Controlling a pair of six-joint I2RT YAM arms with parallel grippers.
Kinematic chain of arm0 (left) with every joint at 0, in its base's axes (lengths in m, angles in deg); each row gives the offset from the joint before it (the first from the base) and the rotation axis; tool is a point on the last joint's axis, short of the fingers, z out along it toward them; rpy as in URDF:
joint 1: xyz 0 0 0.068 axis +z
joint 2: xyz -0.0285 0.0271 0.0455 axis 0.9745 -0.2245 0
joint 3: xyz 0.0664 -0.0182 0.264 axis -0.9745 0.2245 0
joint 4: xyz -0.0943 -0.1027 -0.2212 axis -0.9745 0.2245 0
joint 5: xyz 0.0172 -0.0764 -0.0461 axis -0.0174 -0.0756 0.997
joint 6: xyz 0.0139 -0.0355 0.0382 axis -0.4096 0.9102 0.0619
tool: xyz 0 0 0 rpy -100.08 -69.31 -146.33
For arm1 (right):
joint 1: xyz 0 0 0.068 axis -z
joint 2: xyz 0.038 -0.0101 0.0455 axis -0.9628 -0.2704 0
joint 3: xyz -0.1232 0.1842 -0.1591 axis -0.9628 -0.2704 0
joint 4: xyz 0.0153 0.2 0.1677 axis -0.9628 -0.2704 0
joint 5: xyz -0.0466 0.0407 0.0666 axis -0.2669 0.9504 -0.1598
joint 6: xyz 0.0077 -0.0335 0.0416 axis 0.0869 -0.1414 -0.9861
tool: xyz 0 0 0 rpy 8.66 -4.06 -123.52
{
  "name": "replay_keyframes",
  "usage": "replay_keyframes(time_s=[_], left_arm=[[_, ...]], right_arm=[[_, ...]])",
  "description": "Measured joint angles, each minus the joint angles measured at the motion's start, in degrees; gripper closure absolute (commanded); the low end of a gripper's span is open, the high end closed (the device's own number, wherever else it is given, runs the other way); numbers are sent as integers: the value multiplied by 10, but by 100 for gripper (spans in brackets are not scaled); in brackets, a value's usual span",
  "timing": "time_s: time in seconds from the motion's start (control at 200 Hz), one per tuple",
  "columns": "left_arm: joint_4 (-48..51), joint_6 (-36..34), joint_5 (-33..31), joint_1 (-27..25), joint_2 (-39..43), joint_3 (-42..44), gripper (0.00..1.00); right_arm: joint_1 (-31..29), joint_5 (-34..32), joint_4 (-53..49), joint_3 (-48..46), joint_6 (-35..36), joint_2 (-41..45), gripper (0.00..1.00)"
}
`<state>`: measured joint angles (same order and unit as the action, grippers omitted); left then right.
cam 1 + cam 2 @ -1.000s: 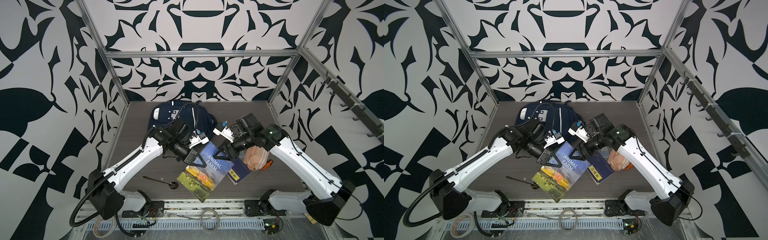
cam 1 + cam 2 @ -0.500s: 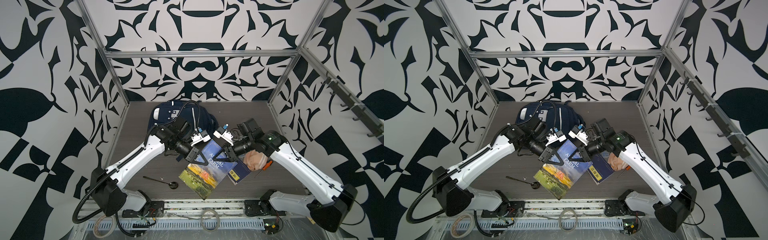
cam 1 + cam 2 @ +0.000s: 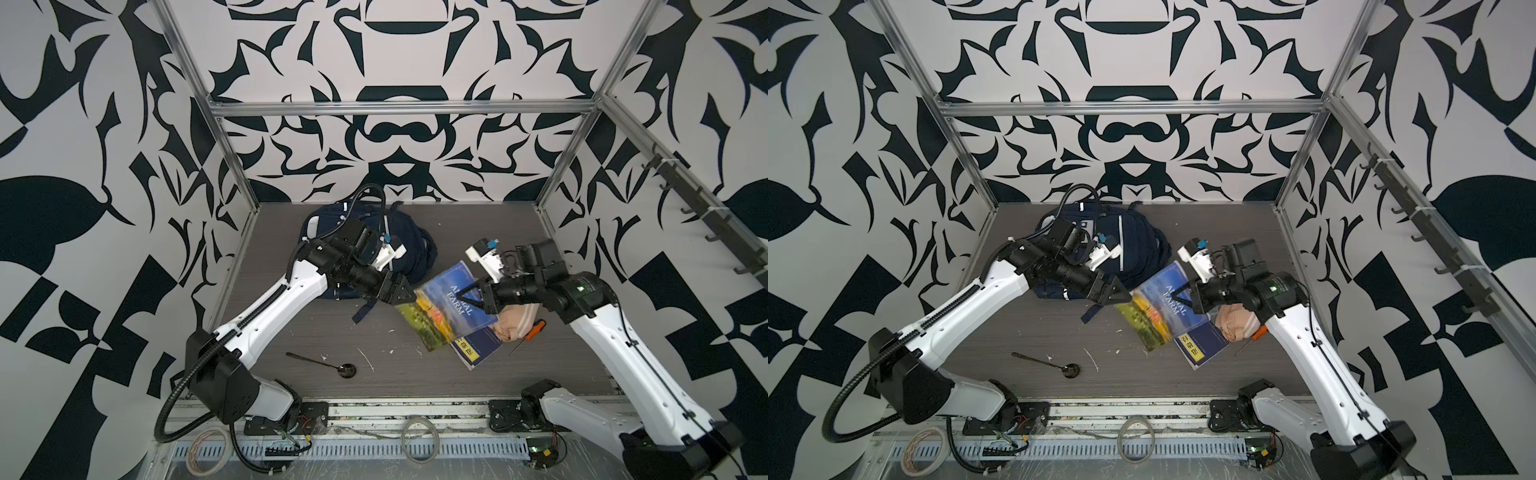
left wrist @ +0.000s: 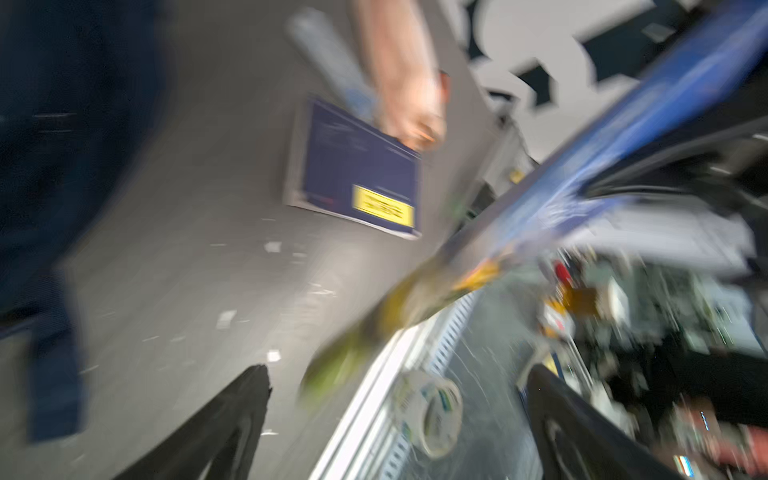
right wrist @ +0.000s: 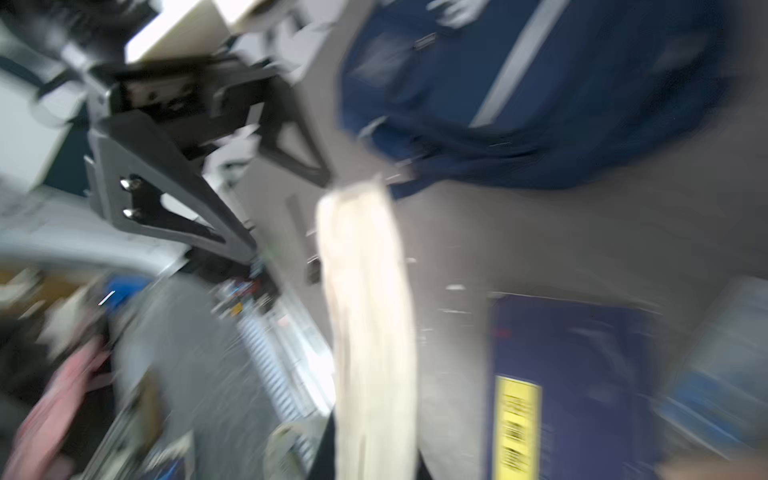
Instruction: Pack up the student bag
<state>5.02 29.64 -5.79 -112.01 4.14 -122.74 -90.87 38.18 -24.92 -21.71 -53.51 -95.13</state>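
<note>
The left gripper moves outward from the book's corner and down onto the bag's edge facing the book next, since my right gripper already holds that book.
The student bag, navy with white stripes, lies at the back of the table, partly behind my left arm. The "Animal Farm" book hangs tilted above the table to the right of the bag. My right gripper is shut on its upper right side. The right wrist view shows the cream page edge running out from between the jaws. My left gripper stands open at the book's left corner. Its fingers are wide apart and hold nothing.
A blue notebook with a yellow label lies under the book's lower end. A peach pouch and an orange-handled screwdriver sit beside it. A dark spoon lies near the front. A tape roll lies past the table's front edge.
My left gripper opened and let go of the book's corner. My right gripper closed on the book, which has shifted a little to the right.
</note>
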Motion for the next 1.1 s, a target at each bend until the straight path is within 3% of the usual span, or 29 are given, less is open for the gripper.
replay_keyframes(time_s=[0.105, 0.25, 0.37, 0.535, 0.685, 0.77, 0.955, 1.1], left_arm=[[-15, 54, -85, 7, -80, -73, 1], [-38, 111, -180, 3, -203, -193, 3], [-26, 128, -256, -4, -329, -349, 4], [8, 130, -422, -31, -491, -557, 0], [42, 129, -499, -52, -590, -666, 11], [53, 132, -518, -57, -616, -673, 18], [31, 130, -543, -51, -600, -566, 22], [21, 128, -550, -51, -594, -549, 28]], right_arm=[[39, -84, -1, 0, -14, 2, 100], [42, -186, -1, 0, -47, 3, 100], [42, -256, 2, 0, -82, 12, 100], [42, -324, 14, -1, -128, 35, 100], [42, -354, 28, -17, -167, 50, 100], [42, -362, 28, -23, -182, 55, 100], [42, -368, 32, -24, -194, 56, 100], [42, -369, 35, -24, -197, 57, 100]])
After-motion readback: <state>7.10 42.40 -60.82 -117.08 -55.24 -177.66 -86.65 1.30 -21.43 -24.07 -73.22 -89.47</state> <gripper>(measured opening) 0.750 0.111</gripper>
